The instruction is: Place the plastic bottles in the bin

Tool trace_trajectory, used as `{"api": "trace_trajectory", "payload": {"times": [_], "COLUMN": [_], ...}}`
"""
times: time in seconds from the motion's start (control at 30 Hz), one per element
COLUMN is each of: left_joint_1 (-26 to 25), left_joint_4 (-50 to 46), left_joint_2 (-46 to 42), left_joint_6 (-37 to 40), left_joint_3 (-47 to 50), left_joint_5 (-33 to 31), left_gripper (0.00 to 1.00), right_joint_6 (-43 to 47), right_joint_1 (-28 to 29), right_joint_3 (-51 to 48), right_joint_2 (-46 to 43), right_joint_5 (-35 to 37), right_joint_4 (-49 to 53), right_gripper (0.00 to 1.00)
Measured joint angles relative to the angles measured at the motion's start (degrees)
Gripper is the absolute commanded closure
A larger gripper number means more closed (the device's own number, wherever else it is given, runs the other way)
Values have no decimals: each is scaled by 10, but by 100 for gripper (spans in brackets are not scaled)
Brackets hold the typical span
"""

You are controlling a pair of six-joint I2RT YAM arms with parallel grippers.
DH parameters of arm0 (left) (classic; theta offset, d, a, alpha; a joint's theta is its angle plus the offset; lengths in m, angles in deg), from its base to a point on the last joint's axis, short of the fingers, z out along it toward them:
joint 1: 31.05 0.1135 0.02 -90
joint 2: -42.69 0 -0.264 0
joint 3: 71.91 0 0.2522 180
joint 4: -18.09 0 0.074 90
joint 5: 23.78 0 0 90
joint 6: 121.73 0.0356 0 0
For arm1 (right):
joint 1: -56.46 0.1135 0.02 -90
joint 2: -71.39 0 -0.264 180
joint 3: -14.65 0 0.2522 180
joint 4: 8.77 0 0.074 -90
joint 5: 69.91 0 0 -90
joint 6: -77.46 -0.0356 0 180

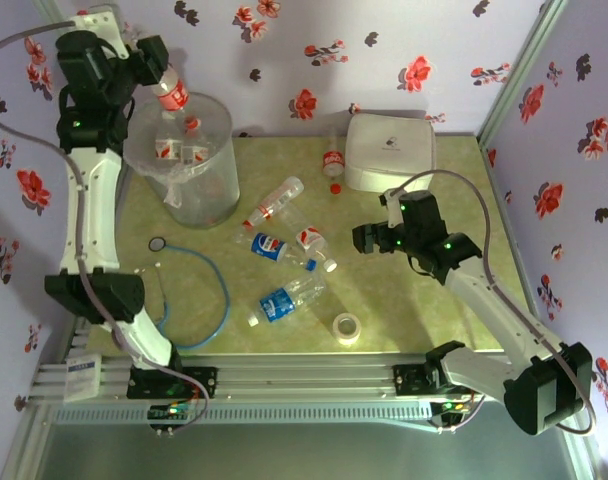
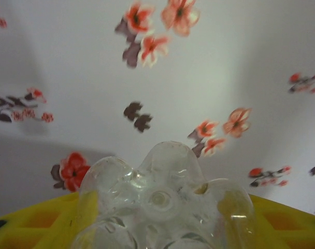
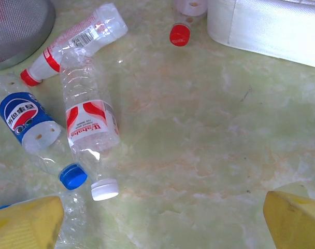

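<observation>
The red-labelled plastic bottle still hangs above the bin's rim, so my left gripper should next go down over the bin's opening, tipping downward, and release it inside.
My left gripper is raised at the back left, shut on a red-labelled plastic bottle that hangs tilted, cap down, over the bin. In the left wrist view the bottle's clear base sits between the yellow fingers. Inside the bin lie two more red-labelled bottles. My right gripper hovers open over bare table, its fingertips wide apart. Left of it lie a white-capped bottle, a blue-labelled bottle and a red-capped bottle. Another blue-labelled bottle lies nearer the front.
A white lidded box stands at the back right, with a small red-capped bottle beside it. A tape roll lies near the front edge. A blue stethoscope curls front left.
</observation>
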Motion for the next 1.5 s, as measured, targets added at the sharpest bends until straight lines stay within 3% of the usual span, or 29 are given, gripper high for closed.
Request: {"api": "trace_trajectory", "payload": {"times": [0.27,0.57,0.83,0.97,1.03,1.07,1.13,1.27,1.5], "left_joint_1": [-13,-39,-39,-39,-39,-39,-39,-39,-40], "left_joint_4": [-36,-42,-44,-43,-43,-45,-52,-75,-103], "left_joint_2": [83,84,86,95,99,100,102,103,99], "left_joint_6": [42,83,92,97,98,98,100,99,100], "left_joint_3": [46,160,177,173,171,169,162,143,102], "left_joint_5": [37,55,60,71,77,79,82,87,90], "left_gripper": [100,100,100,82,59,41,25,16,12], "right_joint_6": [0,0,0,0,0,0,0,0,-24], "right_joint_1": [-2,-3,-3,-3,-3,-3,-3,-4,-21], "right_joint_3": [0,0,0,0,0,0,0,0,5], "right_joint_2": [1,25,47,53,54,54,55,62,80], "right_joint_5": [8,8,7,7,7,7,9,18,40], "right_joint_4": [9,9,9,8,8,8,8,9,9], "right_gripper": [1,1,1,1,1,1,1,1,1]}}
